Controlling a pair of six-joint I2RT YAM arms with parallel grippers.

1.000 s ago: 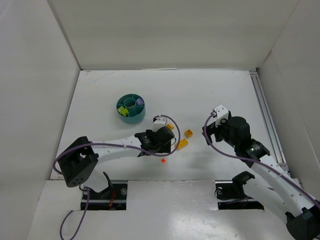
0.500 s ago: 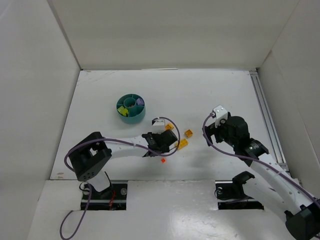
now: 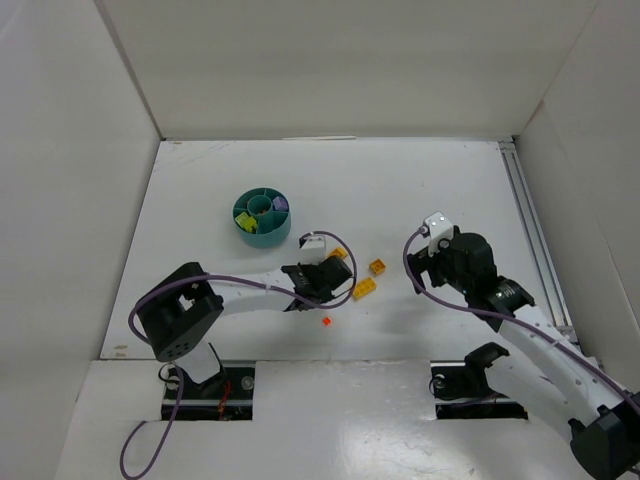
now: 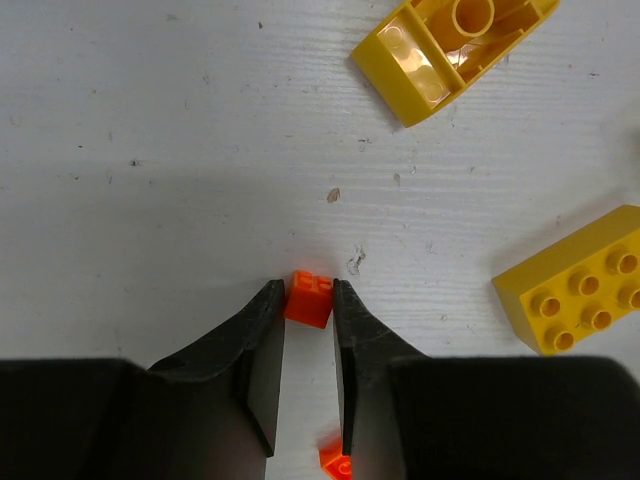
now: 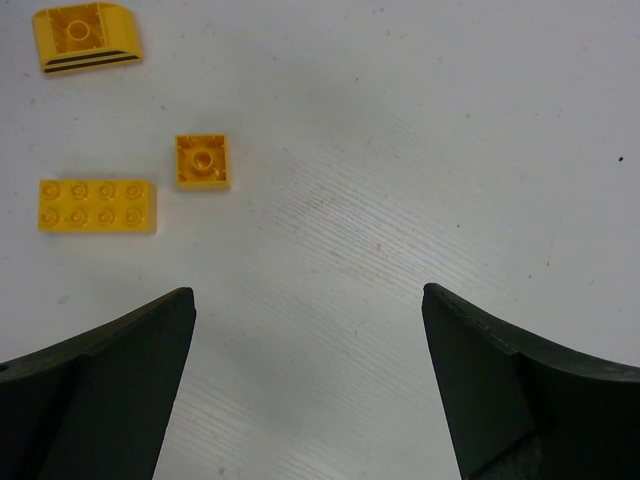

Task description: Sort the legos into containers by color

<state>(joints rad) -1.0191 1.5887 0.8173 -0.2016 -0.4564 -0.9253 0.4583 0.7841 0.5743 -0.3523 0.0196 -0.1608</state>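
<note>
The orange-red brick will next go up and outward with my left gripper, then down over the teal dish's section beyond the lime green bricks (image 3: 247, 200).
My left gripper (image 4: 309, 290) is shut on a tiny orange-red brick (image 4: 308, 298), held by its fingertips at the table surface. A second orange-red bit (image 4: 335, 462) lies loose just behind them; it also shows in the top view (image 3: 326, 321). Three orange-yellow bricks lie right of the left gripper (image 3: 337, 287): a curved one (image 4: 452, 52), a long studded one (image 4: 582, 292) and a small square one (image 5: 202, 160). The teal dish (image 3: 268, 238) stands at the far left, with lime green and purple bricks inside. My right gripper (image 5: 308, 300) is open and empty, above bare table.
White walls close in the table on the left, back and right. A metal rail (image 3: 528, 225) runs along the right edge. Purple cables loop off both arms. The right gripper (image 3: 425, 265) hangs right of the yellow bricks.
The left arm has swung its elbow in and the left gripper has shifted slightly left, away from the yellow bricks. The right gripper has drifted a little nearer. The loose bricks have not moved.
</note>
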